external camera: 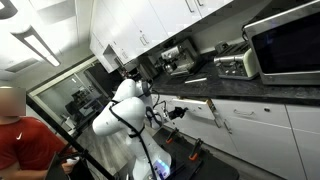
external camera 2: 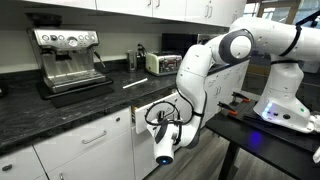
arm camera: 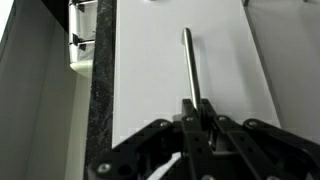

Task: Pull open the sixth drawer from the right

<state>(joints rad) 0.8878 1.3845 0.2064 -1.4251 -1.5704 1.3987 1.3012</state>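
My gripper should next pull away from the cabinet line to draw the drawer open and then let go of the bar handle [arm camera: 187, 60], since its near end [arm camera: 196, 97] is between the closed fingers.
The sixth drawer [arm camera: 150, 70] has a flat white front with a slim metal bar handle [arm camera: 187, 60]. In the wrist view my gripper [arm camera: 197, 108] is shut on the near end of that handle. In both exterior views the gripper [external camera 2: 166, 136] [external camera: 163, 113] sits low under the dark countertop, against the drawer front [external camera 2: 152, 108]. There the front seems to stand slightly out from the cabinet line, with a thin pale edge at its side. The inside of the drawer partly shows.
A dark speckled countertop [external camera 2: 90, 100] runs above the drawers, with an espresso machine [external camera 2: 68, 55], a toaster [external camera 2: 160, 62] and a microwave [external camera: 288, 42] on it. Look-alike white drawer fronts [external camera 2: 85, 140] flank the drawer. A black table [external camera 2: 270, 135] carries the robot base. A person in red [external camera: 25, 135] stands nearby.
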